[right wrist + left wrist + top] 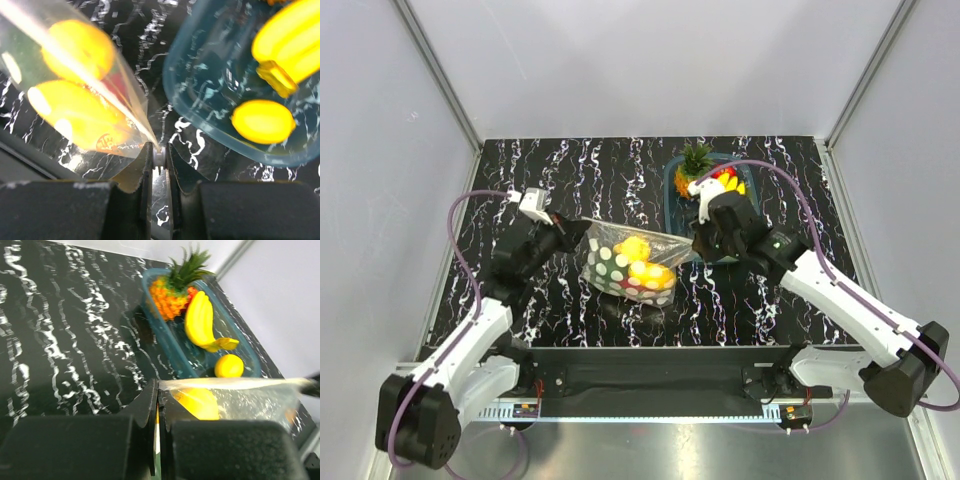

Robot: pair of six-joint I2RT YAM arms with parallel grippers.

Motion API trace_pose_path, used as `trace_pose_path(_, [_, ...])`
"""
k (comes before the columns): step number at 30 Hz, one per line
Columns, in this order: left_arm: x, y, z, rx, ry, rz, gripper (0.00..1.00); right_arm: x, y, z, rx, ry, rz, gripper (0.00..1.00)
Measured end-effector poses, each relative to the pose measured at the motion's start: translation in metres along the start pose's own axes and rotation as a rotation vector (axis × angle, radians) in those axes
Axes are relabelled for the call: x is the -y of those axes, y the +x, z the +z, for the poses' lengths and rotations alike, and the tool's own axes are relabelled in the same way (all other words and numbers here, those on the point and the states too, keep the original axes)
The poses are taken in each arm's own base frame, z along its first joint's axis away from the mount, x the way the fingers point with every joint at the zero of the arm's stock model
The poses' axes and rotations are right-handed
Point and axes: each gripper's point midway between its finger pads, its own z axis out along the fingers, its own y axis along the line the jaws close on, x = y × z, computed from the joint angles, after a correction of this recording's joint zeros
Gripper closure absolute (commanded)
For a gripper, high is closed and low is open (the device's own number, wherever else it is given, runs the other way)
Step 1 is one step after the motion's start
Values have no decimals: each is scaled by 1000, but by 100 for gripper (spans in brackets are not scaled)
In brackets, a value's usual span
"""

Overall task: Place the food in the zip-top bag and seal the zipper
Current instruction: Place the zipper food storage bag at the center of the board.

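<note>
I will move my right gripper slightly to the right in the top view next and release the small white slider [159, 157]. The slider is between its fingers at the zipper's end.
The clear polka-dot zip-top bag [625, 262] is held stretched above the table between both grippers. Yellow fruits [640, 258] lie inside it, with a pink-red patch beneath them [642, 284]. My left gripper [575, 233] is shut on the bag's left mouth corner; in the left wrist view [159, 390] the bag edge [240, 384] runs off to the right. My right gripper [698, 243] is shut on the small white slider of the zipper [159, 157] at the bag's right end. The bag [30, 35] and its yellow fruits [75, 112] show in the right wrist view.
A dark teal basket [672, 205] stands just behind the right gripper, holding a toy pineapple [693, 165], a banana [197, 320], a round yellow fruit [229, 365] and something red. Grey walls enclose the table on the left, back and right.
</note>
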Motion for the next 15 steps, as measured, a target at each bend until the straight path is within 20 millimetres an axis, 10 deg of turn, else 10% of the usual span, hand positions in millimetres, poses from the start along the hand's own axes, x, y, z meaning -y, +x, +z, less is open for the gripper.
trace_pose_path(11, [12, 6, 39, -46, 44, 0, 70, 43, 3, 4, -27, 88, 123, 83])
trace_pose_path(15, [12, 1, 40, -35, 35, 17, 51, 43, 3, 4, -26, 90, 129, 37])
